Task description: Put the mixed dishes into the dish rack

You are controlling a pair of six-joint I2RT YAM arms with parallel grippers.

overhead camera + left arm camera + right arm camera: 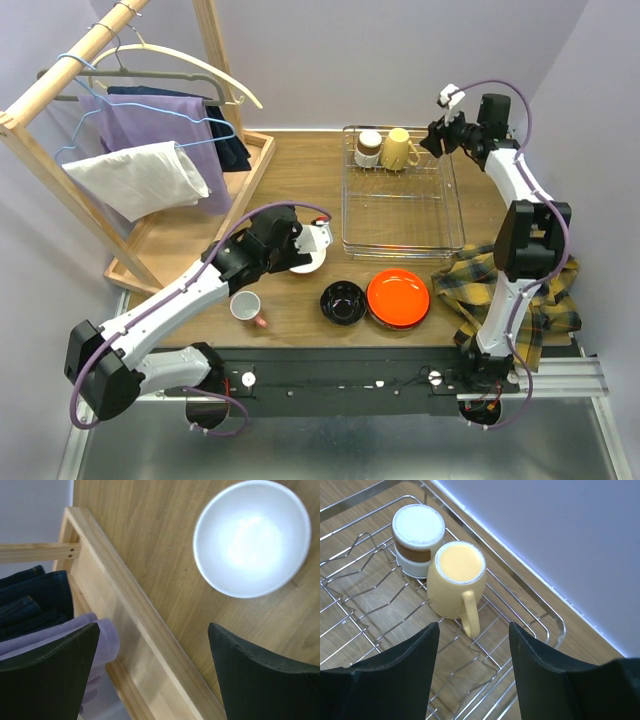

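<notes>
The pink-handled mug stands with its opening up, below my left gripper and nearer the base. My left gripper will move back to it next and go down onto its rim (235, 297) opposite the handle.
The silver wire dish rack (402, 200) stands at the back right. An upturned yellow mug (398, 149) (456, 580) and an upturned white-and-brown cup (369, 148) (418, 539) sit in its far end. My right gripper (446, 135) (472, 675) is open and empty above the rack's far right corner. A white bowl (308, 264) (251, 537) sits on the table, partly under my left gripper (288, 244) (152, 680), which is open and empty above it. A pink-handled mug (246, 306), a black bowl (343, 301) and an orange-red plate (398, 298) sit near the front.
A wooden clothes-rack tray (255, 185) (135, 605) with hung purple, white and navy clothes (165, 140) stands at the left, close to my left gripper. A plaid cloth (525, 295) lies at the front right by the right arm's base.
</notes>
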